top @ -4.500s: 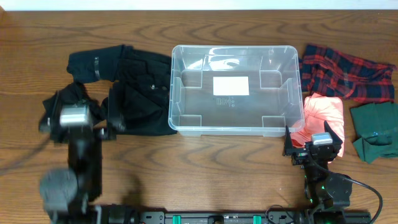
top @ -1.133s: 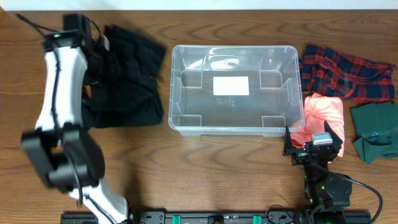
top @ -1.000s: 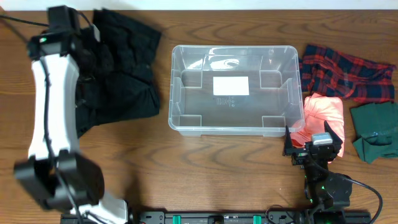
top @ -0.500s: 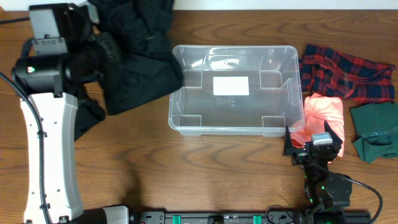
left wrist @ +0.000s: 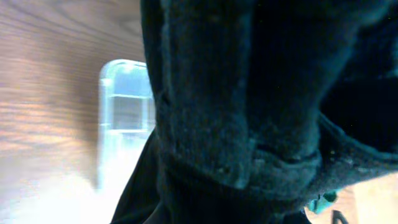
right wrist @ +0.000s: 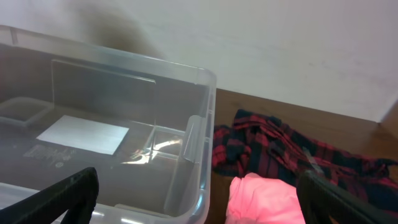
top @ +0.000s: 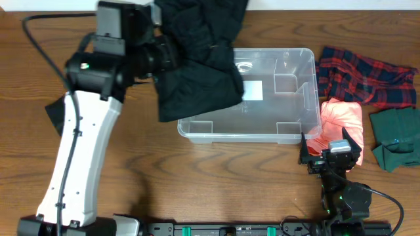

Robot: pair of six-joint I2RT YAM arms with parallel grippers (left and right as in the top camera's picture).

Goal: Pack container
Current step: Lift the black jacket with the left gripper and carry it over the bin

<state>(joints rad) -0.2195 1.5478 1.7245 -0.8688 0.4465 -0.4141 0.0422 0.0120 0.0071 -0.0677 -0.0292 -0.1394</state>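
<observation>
The left gripper should move down and to the right in the overhead view to release the black garment (top: 197,59) inside the clear container, as the visible bottom of the container is empty.
The clear container (top: 295,124) stands at the table's middle, with a white label on its bottom. A black garment (top: 197,59) hangs from my left gripper (top: 163,56), which is shut on it, and drapes over the container's left half and back rim. In the left wrist view the black garment (left wrist: 249,112) fills the frame and hides the fingers; a corner of the container (left wrist: 124,106) shows beside it. My right gripper (top: 331,154) rests open just outside the container's front right corner. Its view shows the container (right wrist: 199,81) with nothing inside on this side, and the gripper (right wrist: 199,205) holds nothing.
To the right of the container lie a red plaid cloth (top: 364,75), a pink cloth (top: 341,118) and a dark green cloth (top: 397,137). The pink cloth (right wrist: 264,199) lies right by my right gripper. The left arm (top: 79,151) spans the table's left side.
My left arm has lifted the black garment from the table's left and swung it right, over the container's left half. The right arm has not moved.
</observation>
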